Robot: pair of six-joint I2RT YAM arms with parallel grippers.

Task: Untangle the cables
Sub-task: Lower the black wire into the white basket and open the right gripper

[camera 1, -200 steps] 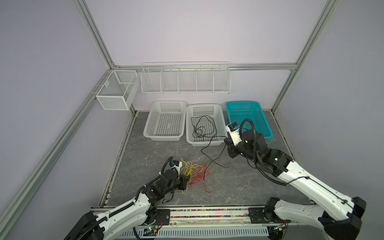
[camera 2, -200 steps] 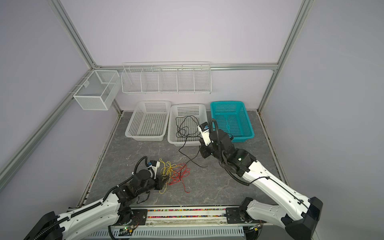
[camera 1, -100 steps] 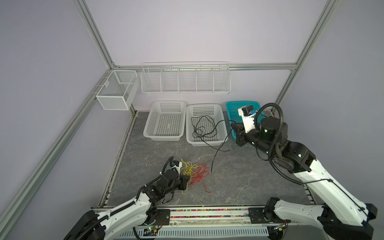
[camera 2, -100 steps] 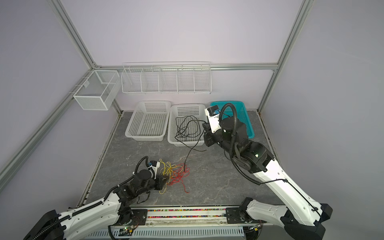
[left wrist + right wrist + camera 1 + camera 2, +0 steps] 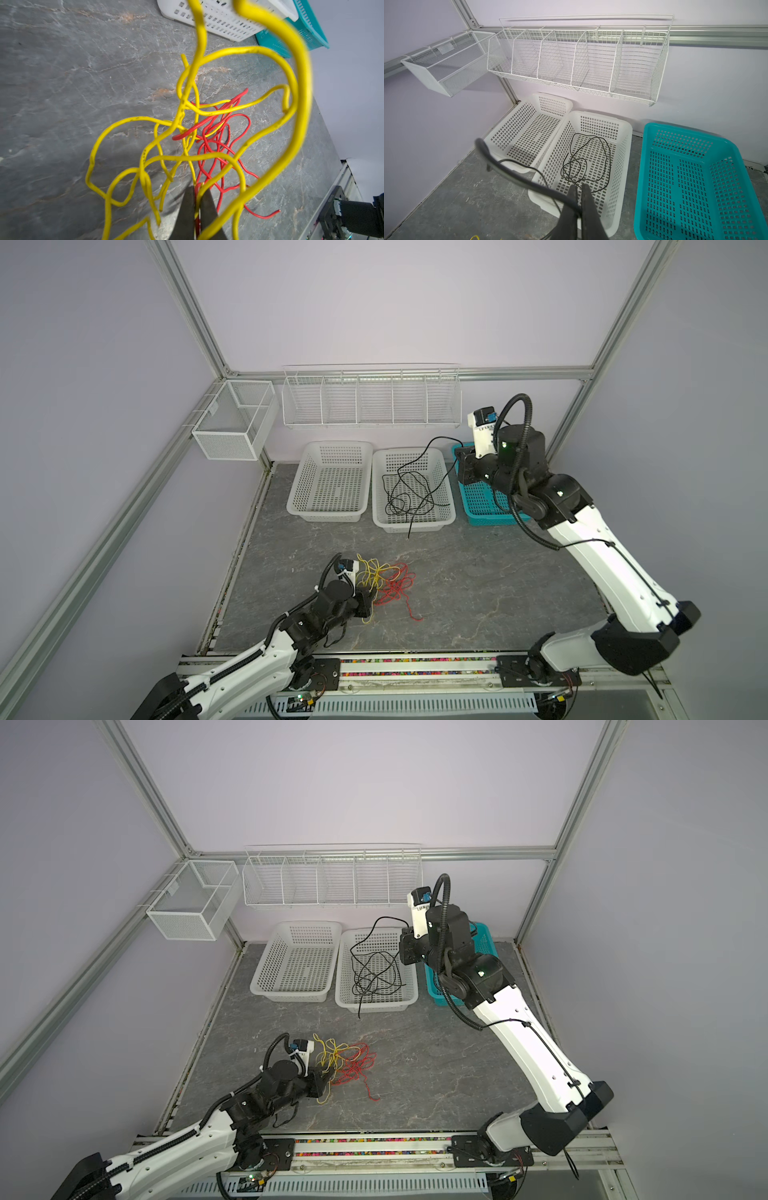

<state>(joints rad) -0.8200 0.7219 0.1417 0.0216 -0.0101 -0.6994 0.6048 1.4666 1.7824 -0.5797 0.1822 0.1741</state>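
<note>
The held part of the cables goes down toward the loops with my right gripper next and comes free there, since most of the black cable already lies looped in the middle white basket [image 5: 415, 526].
A tangle of yellow cable [image 5: 376, 572] and red cable [image 5: 395, 589] lies on the grey floor at front centre. My left gripper [image 5: 368, 601] is low at its near edge; the left wrist view shows the left gripper [image 5: 196, 188] shut on a yellow strand [image 5: 135, 118] and a red strand [image 5: 250, 124] together. The black cable [image 5: 411, 493] lies looped in the middle white basket [image 5: 415, 526], one end hanging over the front rim. My right gripper [image 5: 459, 456] is raised over that basket's right side, shut on the black cable [image 5: 583, 162], which arcs down from it.
A second white basket [image 5: 332, 514] stands left of the middle one, a teal basket [image 5: 482, 506] right of it, partly behind my right arm. A white wire rack [image 5: 370, 406] and a mesh box [image 5: 232, 418] hang on the back and left walls.
My right gripper rose and moved toward the back wall with the black cable, pulling its free end off the floor up to the basket's front rim. The left arm stayed put.
</note>
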